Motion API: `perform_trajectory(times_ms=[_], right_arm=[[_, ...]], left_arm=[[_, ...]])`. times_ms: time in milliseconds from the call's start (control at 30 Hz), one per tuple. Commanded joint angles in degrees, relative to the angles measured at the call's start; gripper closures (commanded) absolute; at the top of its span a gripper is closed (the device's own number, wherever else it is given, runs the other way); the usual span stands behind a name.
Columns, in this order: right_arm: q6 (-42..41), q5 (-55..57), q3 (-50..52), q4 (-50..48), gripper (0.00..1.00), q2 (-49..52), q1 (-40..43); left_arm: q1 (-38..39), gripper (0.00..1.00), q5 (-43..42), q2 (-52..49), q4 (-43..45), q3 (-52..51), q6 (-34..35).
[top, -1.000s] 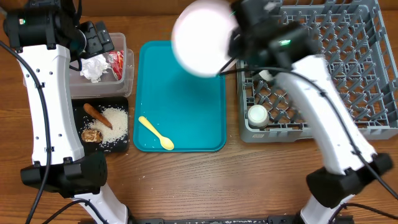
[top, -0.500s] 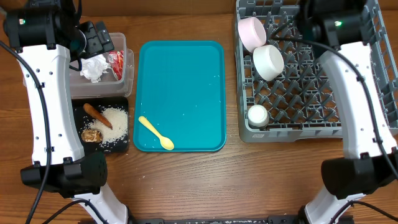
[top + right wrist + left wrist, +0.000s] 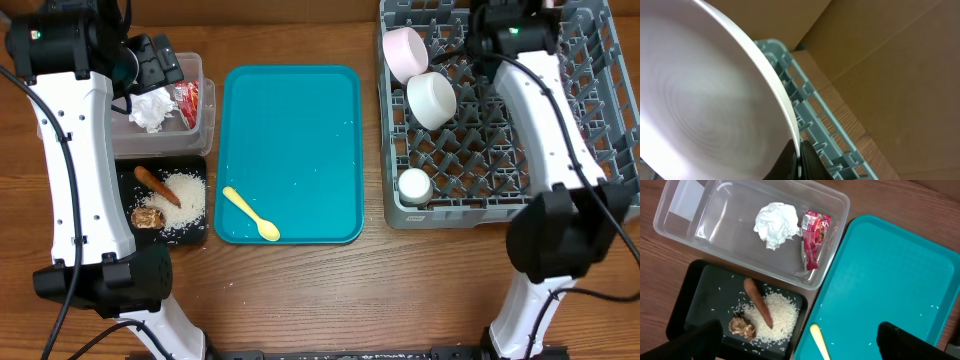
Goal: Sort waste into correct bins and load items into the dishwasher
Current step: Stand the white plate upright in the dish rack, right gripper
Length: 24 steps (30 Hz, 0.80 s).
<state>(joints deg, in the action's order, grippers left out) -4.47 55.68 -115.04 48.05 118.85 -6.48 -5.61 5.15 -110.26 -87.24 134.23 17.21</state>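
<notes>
My right gripper holds the plate (image 3: pixel 700 100) and should move down slightly toward the bowls next, then let go of it on edge in the grey dish rack's back (image 3: pixel 807 117), where there are empty slots.
My right gripper (image 3: pixel 799 155) is shut on the rim of the round white plate (image 3: pixel 700 100), held over the back of the grey dish rack (image 3: pixel 580 150); from overhead the arm (image 3: pixel 510 30) hides the plate. A pink bowl (image 3: pixel 403 52), a white bowl (image 3: pixel 432 100) and a small cup (image 3: pixel 413 185) sit in the rack. My left gripper (image 3: pixel 800 345) is open and empty, high above the clear tub (image 3: pixel 200 120) and black tray (image 3: pixel 125 215). The tub holds the napkin (image 3: pixel 775 224) and wrapper (image 3: pixel 812 239). The black tray holds the sausage (image 3: pixel 757 302), rice (image 3: pixel 780 317) and crumbly lump (image 3: pixel 741 327).
The teal tray (image 3: pixel 290 150) lies between the bins and the rack, with the yellow spoon (image 3: pixel 250 214) at its front left and a few stray rice grains. A brown cardboard wall stands behind the rack in the right wrist view. Bare wooden table runs along the front.
My right arm carried the plate from above the teal tray over to the back of the rack. The left arm and the waste have not moved.
</notes>
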Motion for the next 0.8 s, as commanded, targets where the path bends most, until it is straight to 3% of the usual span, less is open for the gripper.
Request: perform_trajectory(times_ms=[0,433,467,633,700,767], right_arm=[[-0.1,0.8,0.0,-0.4,0.96,1.9,-0.2],[-0.2,-3.3,0.0,-1.4,0.96,4.3,-0.2],[-0.2,-5.1,0.0,-0.8,0.91,4.3,-0.2],[-0.2,-10.8,-0.1,2.6,0.35,4.3,-0.3],[-2.2,-11.0,-0.2,4.3,0.22,3.8,-0.3],[-3.4,-11.2,-0.5,6.8,0.19,2.3,-0.5]], left_arm=[[0.4,0.00,-0.3,0.8,0.1,-0.3,0.4],[0.3,0.00,-0.3,0.8,0.1,-0.3,0.4],[0.3,0.00,-0.3,0.8,0.1,-0.3,0.4],[0.4,0.00,-0.3,0.8,0.1,-0.3,0.4],[0.4,0.00,-0.3,0.8,0.1,-0.3,0.4],[0.4,0.00,-0.3,0.8,0.1,-0.3,0.4]])
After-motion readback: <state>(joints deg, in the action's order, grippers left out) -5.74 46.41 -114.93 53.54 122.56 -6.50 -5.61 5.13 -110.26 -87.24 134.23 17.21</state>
